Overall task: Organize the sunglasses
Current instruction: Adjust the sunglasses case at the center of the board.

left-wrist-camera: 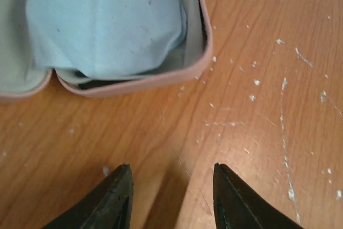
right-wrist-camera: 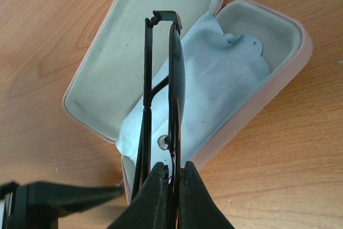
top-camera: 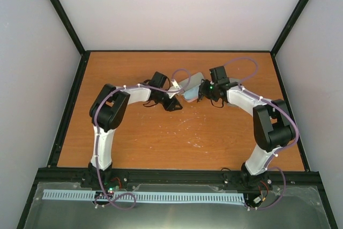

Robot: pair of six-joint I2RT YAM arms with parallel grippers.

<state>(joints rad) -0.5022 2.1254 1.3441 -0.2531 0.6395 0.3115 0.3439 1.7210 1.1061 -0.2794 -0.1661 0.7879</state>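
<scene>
Next, my right gripper lowers the black sunglasses (right-wrist-camera: 176, 73) onto the pale blue cloth (right-wrist-camera: 217, 81) below in the open case and releases them there.
My right gripper (right-wrist-camera: 172, 165) is shut on the black sunglasses (right-wrist-camera: 176, 73). It holds them folded and on edge, just above the open pink case (right-wrist-camera: 94, 73). A pale blue cloth (right-wrist-camera: 225, 79) lies inside the case. In the top view, the right gripper (top-camera: 199, 94) is at the case (top-camera: 192, 83) near the table's middle back. My left gripper (left-wrist-camera: 171, 170) is open and empty, low over the bare wood just in front of the case's pink rim (left-wrist-camera: 206, 36) and the cloth (left-wrist-camera: 107, 20).
The left gripper (top-camera: 177, 103) sits just left of the case, close to the right gripper. One of its dark fingers (right-wrist-camera: 69, 194) shows at the lower left of the right wrist view. The wooden table (top-camera: 161, 138) has white scuffs. Black frame rails edge it.
</scene>
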